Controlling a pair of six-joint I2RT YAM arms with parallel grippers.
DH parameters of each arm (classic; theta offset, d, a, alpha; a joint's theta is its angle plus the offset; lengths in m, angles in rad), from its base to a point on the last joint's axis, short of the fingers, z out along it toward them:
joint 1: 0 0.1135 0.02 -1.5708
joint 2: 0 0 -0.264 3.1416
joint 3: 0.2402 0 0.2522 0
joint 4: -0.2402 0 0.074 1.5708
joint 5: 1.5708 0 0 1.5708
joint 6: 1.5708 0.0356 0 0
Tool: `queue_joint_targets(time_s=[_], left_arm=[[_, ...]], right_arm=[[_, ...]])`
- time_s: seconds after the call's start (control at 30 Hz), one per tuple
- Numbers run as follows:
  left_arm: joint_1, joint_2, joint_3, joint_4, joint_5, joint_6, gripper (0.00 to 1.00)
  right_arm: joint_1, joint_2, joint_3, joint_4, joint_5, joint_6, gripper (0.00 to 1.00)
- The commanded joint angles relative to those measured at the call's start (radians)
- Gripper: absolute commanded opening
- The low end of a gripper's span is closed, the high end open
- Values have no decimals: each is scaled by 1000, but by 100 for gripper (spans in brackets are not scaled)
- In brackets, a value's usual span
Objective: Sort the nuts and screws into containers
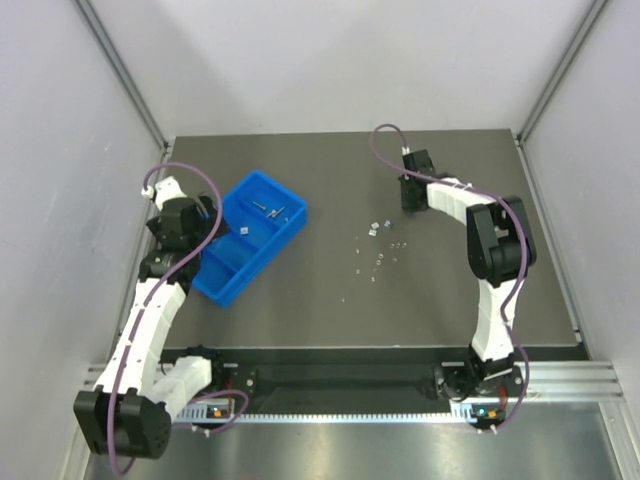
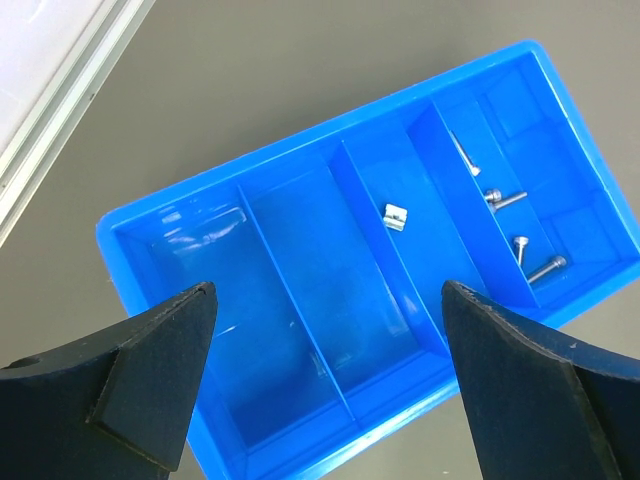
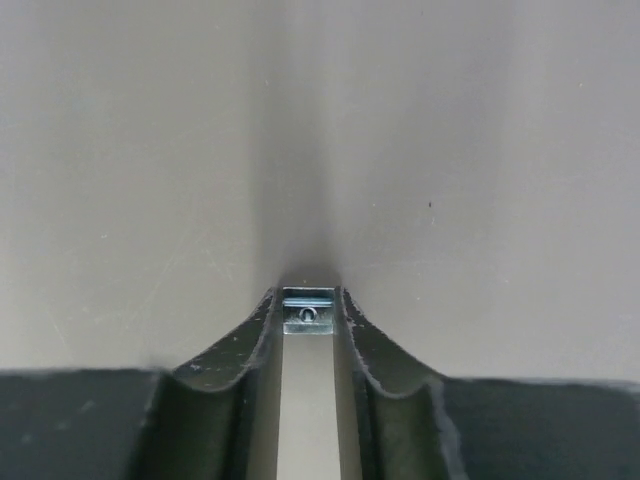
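Note:
The section of the blue tray beside the screws lies left of my right gripper in the top view, so I should lift the gripper across, releasing where a nut already sits.
The blue tray point(image 1: 228, 275) lies at the left of the table. In the left wrist view the tray point(image 2: 300, 455) holds several screws point(image 2: 547, 268) in its far compartment and one nut point(image 2: 395, 216) in the compartment beside it. My left gripper point(image 2: 330, 370) is open and empty above the tray's near compartments. My right gripper point(image 3: 308, 305) is shut on a small square nut point(image 3: 308, 311), held low over the table at the back right; it also shows in the top view point(image 1: 411, 197). Several loose nuts point(image 1: 378, 252) lie scattered on the table's middle.
Grey walls stand close on both sides and at the back. The metal rail with the arm bases point(image 1: 340, 385) runs along the near edge.

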Motion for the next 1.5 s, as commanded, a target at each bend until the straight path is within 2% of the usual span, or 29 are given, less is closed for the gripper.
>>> queue_joint_targets(time_s=[0.0, 0.07, 0.2, 0.37, 0.4, 0.53, 0.57, 0.7, 0.83, 1.1, 1.23, 1.33, 1.47], left_arm=[[3, -27, 20, 37, -8, 14, 99], [3, -30, 22, 32, -7, 14, 99], [4, -42, 28, 28, 10, 5, 99], [4, -63, 37, 8, -11, 2, 99], [3, -65, 42, -4, -57, -1, 99], [3, -76, 65, -55, -133, 4, 99], [3, -82, 66, -55, -148, 8, 99], [3, -134, 54, -35, -186, 34, 99], [3, -216, 39, -26, -228, 39, 99], [3, -332, 5, 0, -254, 67, 99], [3, -347, -9, 17, -248, 67, 99], [3, -330, -12, 19, -236, 62, 99], [3, -312, -15, 19, -211, 54, 99]], right_arm=[[-2, 12, 49, -21, 13, -7, 14], [2, -11, 55, -44, 9, -7, 7], [61, -117, 81, -52, -39, 15, 5], [280, -171, 283, -67, -91, 27, 5], [356, -146, 326, -67, -94, 24, 5], [513, -12, 547, -64, -160, 8, 5], [539, 22, 634, -64, -175, 5, 4], [627, 171, 777, -38, -217, -7, 5], [662, 279, 825, 14, -197, -4, 5], [667, 363, 810, 91, -184, -35, 6], [671, 374, 805, 74, -184, -53, 16], [671, 356, 813, 48, -184, -68, 49], [659, 274, 817, -18, -162, -67, 71]])
